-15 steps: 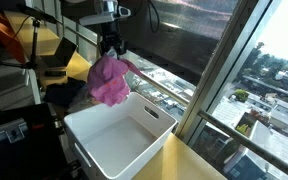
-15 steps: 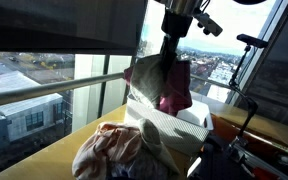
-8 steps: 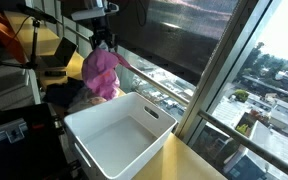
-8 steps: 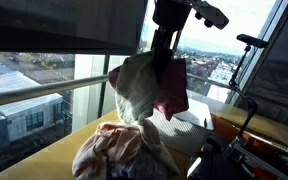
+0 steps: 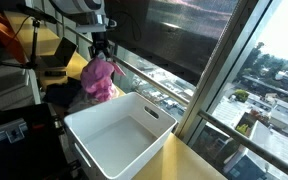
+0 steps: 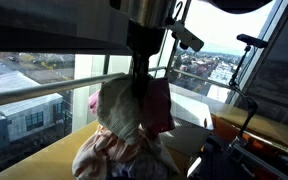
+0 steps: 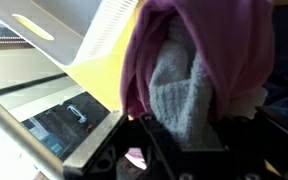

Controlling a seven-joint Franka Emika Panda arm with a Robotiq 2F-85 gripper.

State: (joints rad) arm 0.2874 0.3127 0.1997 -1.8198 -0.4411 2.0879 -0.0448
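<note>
I should next lower the bundle with my gripper onto the pile of clothes [image 6: 119,155] beside the white bin [image 5: 119,135], because the pink garment and grey towel hang together.
My gripper [image 5: 101,50] is shut on a bundle of cloth, a pink garment [image 5: 99,78] with a grey-white towel piece in it. The bundle hangs in the air beyond the far end of the white bin [image 5: 119,135], not over its opening. In an exterior view the gripper [image 6: 142,72] holds the pink and cream cloth [image 6: 124,108] above a pile of clothes [image 6: 119,155] on the yellow surface. In the wrist view the pink cloth [image 7: 239,50] and grey towel [image 7: 184,95] fill the space between the jaws [image 7: 184,135].
The white bin also shows in the wrist view [image 7: 104,35] and in an exterior view [image 6: 189,125]. Large windows [image 5: 184,45] with a rail run along one side. Dark equipment and a tripod [image 5: 14,60] stand behind the bin. A yellow table [image 5: 189,165] holds the bin.
My gripper has carried the cloth bundle away from over the bin's far corner, toward the clothes pile, and slightly lower.
</note>
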